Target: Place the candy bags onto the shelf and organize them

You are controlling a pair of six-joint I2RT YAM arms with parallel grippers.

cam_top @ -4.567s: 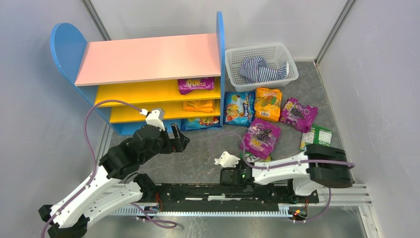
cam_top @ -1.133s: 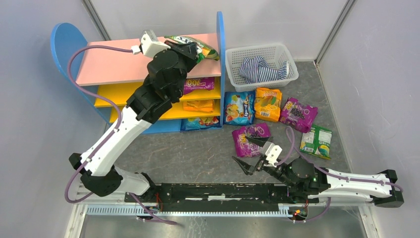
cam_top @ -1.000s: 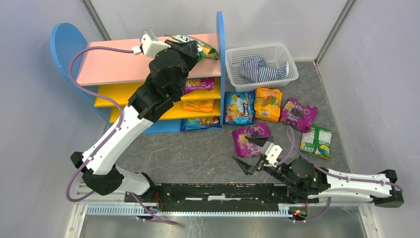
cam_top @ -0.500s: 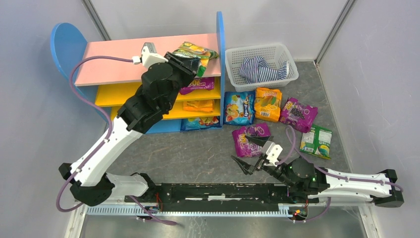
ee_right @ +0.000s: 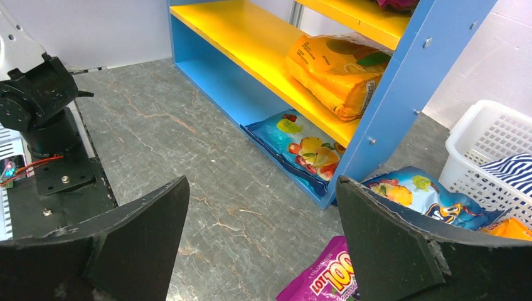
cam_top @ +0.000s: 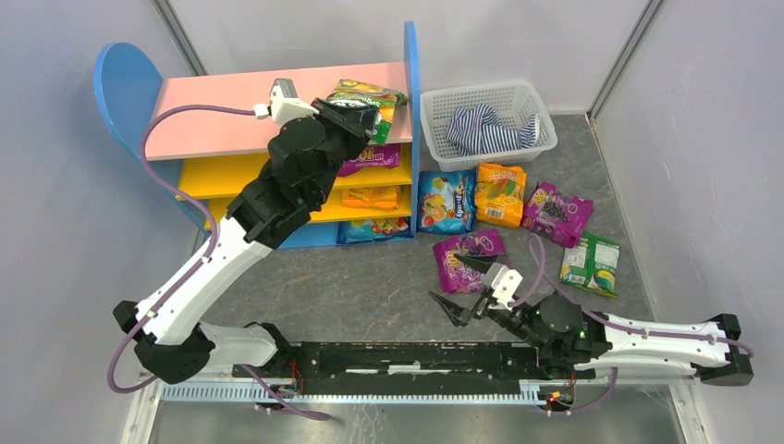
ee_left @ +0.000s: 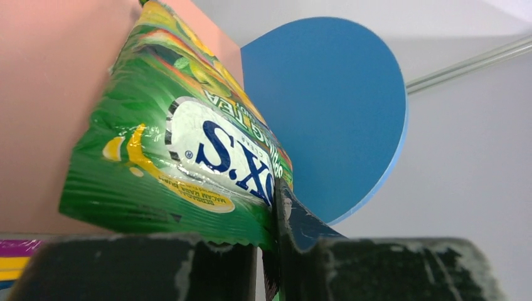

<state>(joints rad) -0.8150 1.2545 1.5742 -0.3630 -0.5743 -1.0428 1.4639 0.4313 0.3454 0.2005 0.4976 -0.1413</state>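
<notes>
I need to push the bag in my left gripper outward next, toward the end of the pink board by the blue panel point(cam_top: 399, 115), and let it go, because the bag's near edge hangs over.
A green-yellow FOX'S candy bag point(cam_top: 372, 95) point(ee_left: 182, 144) lies at the right end of the shelf's pink top board point(cam_top: 231, 111). My left gripper point(cam_top: 356, 113) point(ee_left: 270, 251) is shut on its near edge, the jaws almost together. The right gripper point(cam_top: 455, 287) point(ee_right: 262, 188) hangs open low over the table floor, nothing between its fingers. A purple candy bag point(cam_top: 471, 254) point(ee_right: 326, 279) lies just beyond it. Blue point(cam_top: 446, 202), orange point(cam_top: 500, 194), purple point(cam_top: 557, 213) and green point(cam_top: 592, 262) bags lie on the floor right of the shelf.
Purple point(cam_top: 374, 157), orange point(cam_top: 370, 196) point(ee_right: 339, 72) and blue point(cam_top: 374, 228) point(ee_right: 301, 147) bags sit on the lower boards. A white mesh basket point(cam_top: 434, 118) holding a striped cloth point(cam_top: 490, 128) stands behind the loose bags. The shelf's blue side panel point(ee_left: 326, 94) rises beside the held bag.
The left gripper has risen to the front of the top board, and the green bag is now held in its jaws. The right arm has risen and opened its gripper.
</notes>
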